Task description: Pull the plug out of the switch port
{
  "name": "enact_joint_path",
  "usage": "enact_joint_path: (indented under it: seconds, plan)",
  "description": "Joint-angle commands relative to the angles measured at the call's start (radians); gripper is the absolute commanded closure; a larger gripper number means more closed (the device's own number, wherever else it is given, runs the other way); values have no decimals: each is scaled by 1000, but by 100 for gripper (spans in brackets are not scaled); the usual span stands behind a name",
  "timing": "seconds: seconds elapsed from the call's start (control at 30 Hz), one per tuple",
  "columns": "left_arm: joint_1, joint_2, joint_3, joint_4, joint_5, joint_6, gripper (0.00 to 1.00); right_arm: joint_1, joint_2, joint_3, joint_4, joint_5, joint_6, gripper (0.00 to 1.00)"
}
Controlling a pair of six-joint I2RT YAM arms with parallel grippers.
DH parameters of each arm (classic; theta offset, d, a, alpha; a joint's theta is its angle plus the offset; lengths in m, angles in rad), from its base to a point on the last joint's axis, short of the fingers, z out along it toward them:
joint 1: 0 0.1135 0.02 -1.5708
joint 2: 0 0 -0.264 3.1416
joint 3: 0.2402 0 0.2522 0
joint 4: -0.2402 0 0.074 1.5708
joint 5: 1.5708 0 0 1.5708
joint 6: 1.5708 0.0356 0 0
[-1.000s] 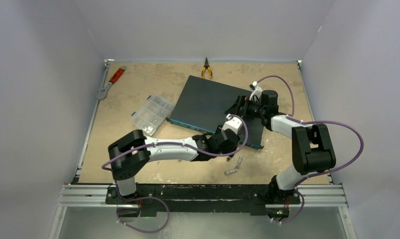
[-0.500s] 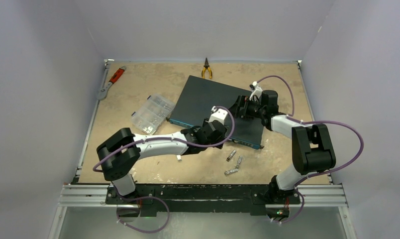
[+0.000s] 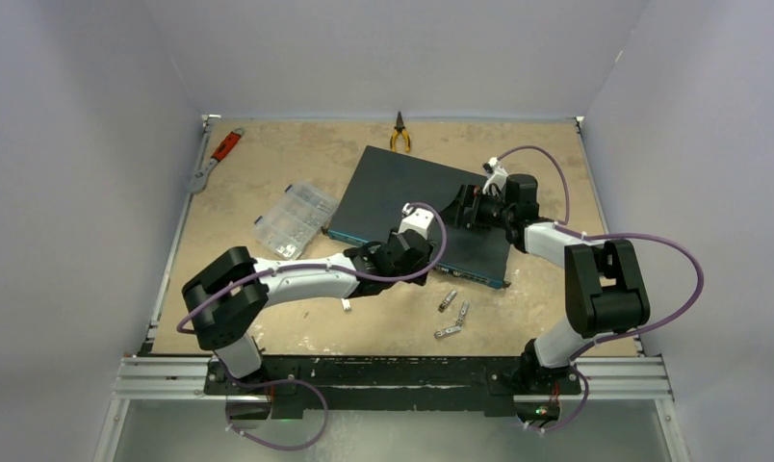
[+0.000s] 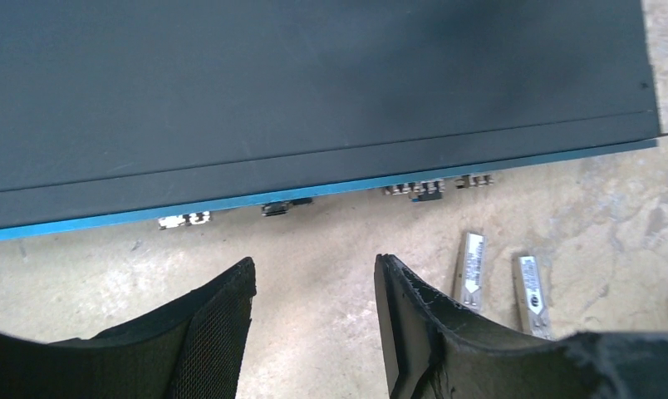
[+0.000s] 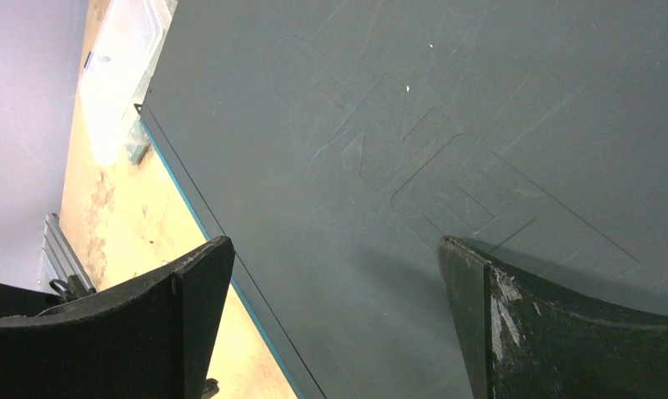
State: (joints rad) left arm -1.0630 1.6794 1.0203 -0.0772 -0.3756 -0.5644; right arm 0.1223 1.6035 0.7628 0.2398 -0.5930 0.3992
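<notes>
My left gripper slides right in the top view and down onto the outer end of the cluster's end plug next, since the end plug lies below and that way.
The switch (image 3: 402, 192) is a flat dark-teal box lying at an angle mid-table; its blue-edged port face (image 4: 231, 206) turns toward the arms. Small plugs stick out of that face: a dark plug (image 4: 285, 206), a pale one (image 4: 184, 219) and a cluster (image 4: 422, 189). My left gripper (image 4: 314, 274) hangs open a short way in front of the dark plug, with only bare table between its fingers. Over the switch's top panel (image 5: 380, 125), my right gripper (image 5: 335, 245) stands wide open and holds nothing.
Loose metal plugs lie on the table right of the left gripper (image 4: 470, 270) (image 4: 530, 283), and another small piece (image 3: 347, 306) by the left forearm. A clear compartment box (image 3: 292, 221) sits left of the switch. Yellow pliers (image 3: 399, 135) and a red-handled wrench (image 3: 215, 159) lie far back.
My left gripper has swung leftward along the switch's front face, away from its right end. The right arm has stayed where it was.
</notes>
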Motion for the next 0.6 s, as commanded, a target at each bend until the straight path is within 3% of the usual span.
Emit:
enact_joint_path:
  seconds: [0.0,0.43,0.57]
  plan:
    - [-10,3,15,93,60,-15,47,-6,86,-55,-214,147,-45,1]
    - [-136,185,219,79,-8,-37,49,-7,78,-61,-215,144,-45,1]
    - [-146,238,282,10,-49,-67,52,-7,75,-62,-215,142,-45,1]
